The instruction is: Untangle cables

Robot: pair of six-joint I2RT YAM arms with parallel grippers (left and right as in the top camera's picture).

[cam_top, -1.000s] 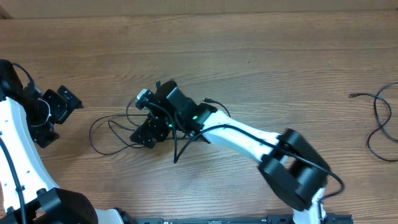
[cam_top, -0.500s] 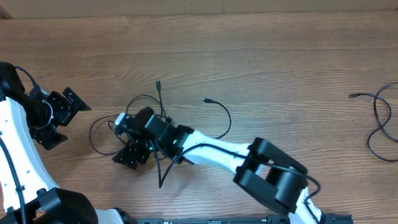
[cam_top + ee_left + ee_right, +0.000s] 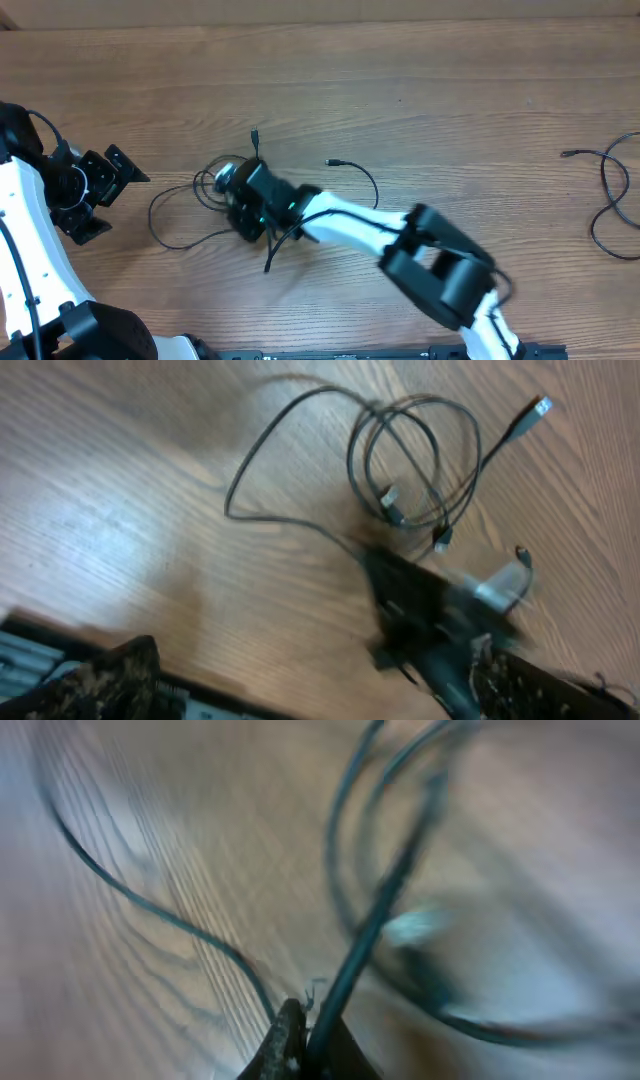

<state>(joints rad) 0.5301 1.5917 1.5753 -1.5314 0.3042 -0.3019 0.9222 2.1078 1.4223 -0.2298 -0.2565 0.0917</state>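
Observation:
My left gripper moves down and to the right in the overhead view next, onto the long cable loop's near bend [image 3: 167, 245] [image 3: 232, 515], which lies below it, clear of other cable pieces.
The cables [image 3: 203, 184] lie as a loose tangle of thin black loops left of the table's middle. One plug end [image 3: 254, 133] points away from me and another [image 3: 331, 161] trails to the right. My right gripper [image 3: 238, 196] is down on the tangle's right side. In the right wrist view its jaws [image 3: 308, 1042] are shut on one black strand [image 3: 385, 910] that rises from between them. My left gripper [image 3: 106, 196] hangs open left of the tangle and touches nothing. The left wrist view shows the loops [image 3: 390, 503], a silver-tipped plug [image 3: 540, 405] and the blurred right gripper [image 3: 440, 610].
A separate black cable [image 3: 608, 195] lies in loose curves at the table's far right edge. The right arm [image 3: 360, 225] stretches across the near middle of the wooden table [image 3: 420, 90]. A long loop [image 3: 153, 215] of the tangle reaches toward my left gripper.
My right gripper came down onto the tangle and closed on a strand. The loops have shifted. My left gripper barely moved and stays open.

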